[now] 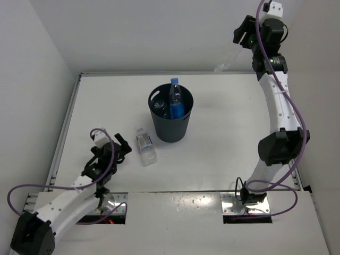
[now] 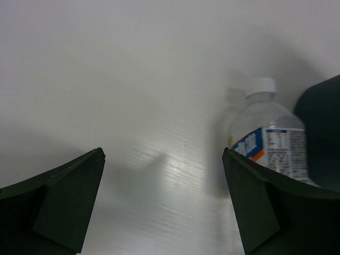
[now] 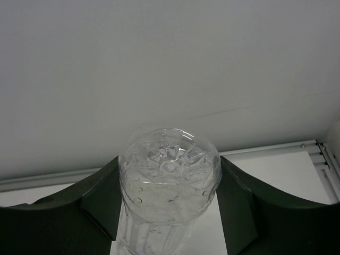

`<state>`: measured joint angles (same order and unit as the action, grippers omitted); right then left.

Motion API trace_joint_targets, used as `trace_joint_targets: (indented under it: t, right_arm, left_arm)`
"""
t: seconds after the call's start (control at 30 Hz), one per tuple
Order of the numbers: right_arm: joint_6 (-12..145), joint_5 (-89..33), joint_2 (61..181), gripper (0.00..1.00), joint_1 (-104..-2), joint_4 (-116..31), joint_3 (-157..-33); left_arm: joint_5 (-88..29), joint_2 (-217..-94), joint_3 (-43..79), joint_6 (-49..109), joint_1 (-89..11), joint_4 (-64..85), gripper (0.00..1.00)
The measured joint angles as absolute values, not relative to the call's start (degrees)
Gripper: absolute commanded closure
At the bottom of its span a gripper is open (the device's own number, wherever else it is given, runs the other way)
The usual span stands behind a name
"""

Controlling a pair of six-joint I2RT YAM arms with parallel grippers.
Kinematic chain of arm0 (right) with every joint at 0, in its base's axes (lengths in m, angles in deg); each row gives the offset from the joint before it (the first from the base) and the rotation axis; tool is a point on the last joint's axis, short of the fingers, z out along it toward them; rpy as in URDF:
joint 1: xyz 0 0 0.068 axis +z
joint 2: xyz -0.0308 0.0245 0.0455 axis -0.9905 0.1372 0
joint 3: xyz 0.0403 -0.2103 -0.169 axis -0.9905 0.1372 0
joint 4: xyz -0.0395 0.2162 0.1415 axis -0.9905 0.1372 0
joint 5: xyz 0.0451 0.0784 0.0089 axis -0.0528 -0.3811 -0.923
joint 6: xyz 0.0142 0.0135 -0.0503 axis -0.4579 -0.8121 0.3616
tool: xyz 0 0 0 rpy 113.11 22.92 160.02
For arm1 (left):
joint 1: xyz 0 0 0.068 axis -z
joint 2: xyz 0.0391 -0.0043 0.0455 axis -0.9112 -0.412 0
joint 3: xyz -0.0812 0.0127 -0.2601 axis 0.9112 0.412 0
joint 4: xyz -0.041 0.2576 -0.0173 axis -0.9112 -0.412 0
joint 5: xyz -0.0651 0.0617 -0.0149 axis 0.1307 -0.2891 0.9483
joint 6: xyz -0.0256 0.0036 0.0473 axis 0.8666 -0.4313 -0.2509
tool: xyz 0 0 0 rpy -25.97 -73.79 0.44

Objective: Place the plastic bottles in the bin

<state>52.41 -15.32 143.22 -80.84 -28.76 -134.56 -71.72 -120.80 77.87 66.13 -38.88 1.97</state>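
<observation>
The right gripper swings across, turning, and lowers the unlabelled clear bottle (image 3: pixel 169 175) over the bin's opening next, since the unlabelled bottle hangs off to one side of the bin.
The dark grey-blue bin (image 1: pixel 171 127) stands mid-table. A blue-labelled bottle (image 1: pixel 175 100) stands in it with its cap above the rim, and another clear bottle (image 1: pixel 159 106) lies inside beside it. A bottle with a white-grey label (image 1: pixel 145 146) lies on the table left of the bin; it also shows in the left wrist view (image 2: pixel 268 141). My left gripper (image 1: pixel 122 145) (image 2: pixel 163 180) is open and empty, low over the table just left of that bottle. My right gripper (image 1: pixel 241 33) (image 3: pixel 169 186) is raised high at the back right, shut on an unlabelled clear bottle (image 3: pixel 169 175).
The bin's dark wall (image 2: pixel 321 133) fills the right edge of the left wrist view, behind the lying bottle. White walls enclose the table at the left, back and right. The arm bases sit at the near edge.
</observation>
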Motion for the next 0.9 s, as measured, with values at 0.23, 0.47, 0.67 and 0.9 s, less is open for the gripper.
trace_joint_targets:
  t: [0.23,0.47,0.67,0.9]
  right_arm:
    - [53.2,-17.9,142.8,0.86,-76.2,-29.5,-134.2]
    - [53.8,-28.2,138.5,0.88,-70.0,-33.1,-131.8]
    - [56.0,-38.2,131.3,0.88,-62.6,-35.8,-122.8]
    - [62.9,-42.7,129.2,0.85,-54.0,-35.0,-117.6]
  left_arm:
    - [-72.2,-106.0,84.9,71.4,-37.2,2.3,0.0]
    - [-73.4,-104.7,87.2,76.8,-35.0,-1.2,0.0]
    - [-73.8,-106.5,87.2,78.0,-35.0,-1.2,0.0]
    - [-73.7,-107.9,87.2,78.0,-35.0,-1.1,0.0]
